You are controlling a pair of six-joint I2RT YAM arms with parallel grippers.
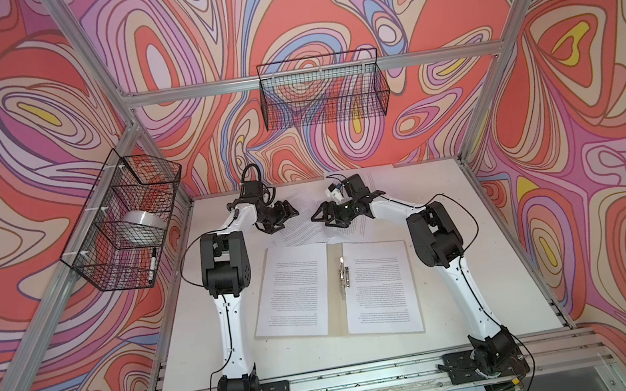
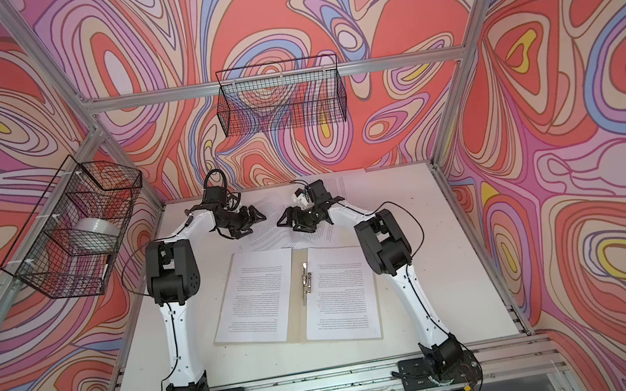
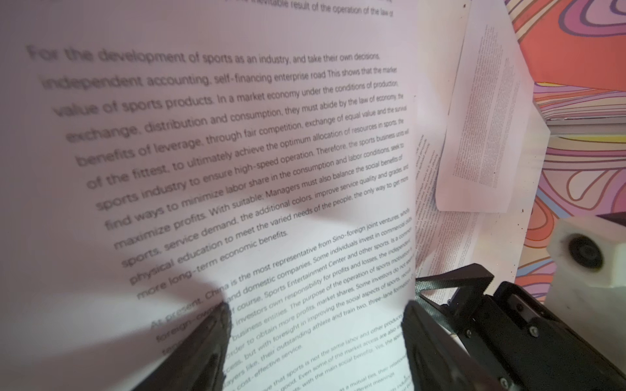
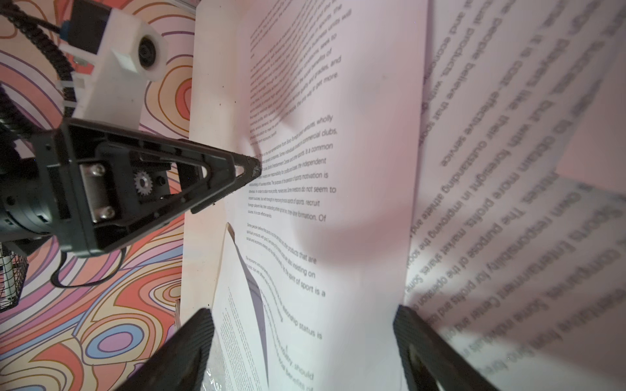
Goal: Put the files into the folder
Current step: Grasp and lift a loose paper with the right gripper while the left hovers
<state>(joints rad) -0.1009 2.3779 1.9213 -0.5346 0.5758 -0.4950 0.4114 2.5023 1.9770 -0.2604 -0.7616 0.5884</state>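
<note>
My right gripper slides outward next, that finger passing under the file's edge, and closes. The top file's facing edge [image 4: 407, 280] lies just at one finger.
The tan folder [image 1: 337, 314] [image 2: 295, 325] lies open in the middle of the table, its metal clip [image 1: 343, 276] on the spine. One printed sheet [image 1: 292, 292] lies on its left half and another [image 1: 379, 283] on its right half. More loose files [image 1: 304, 233] [image 2: 267, 235] overlap on the table just behind it. My left gripper [image 1: 285, 219] [image 3: 315, 308] is open low over one sheet [image 3: 237, 152]. My right gripper [image 1: 325, 220] [image 4: 303, 313] faces it, open over the same pile. Neither holds anything. A left fingertip [image 4: 250, 166] meets the paper.
On the left wall hangs a wire basket [image 1: 121, 221] holding a tape roll [image 1: 143, 226] and a marker [image 1: 152, 264]. A second wire basket [image 1: 323, 90] hangs on the back wall. Another sheet [image 1: 380, 178] lies at the table's back right. Aluminium frame posts stand at the table's corners.
</note>
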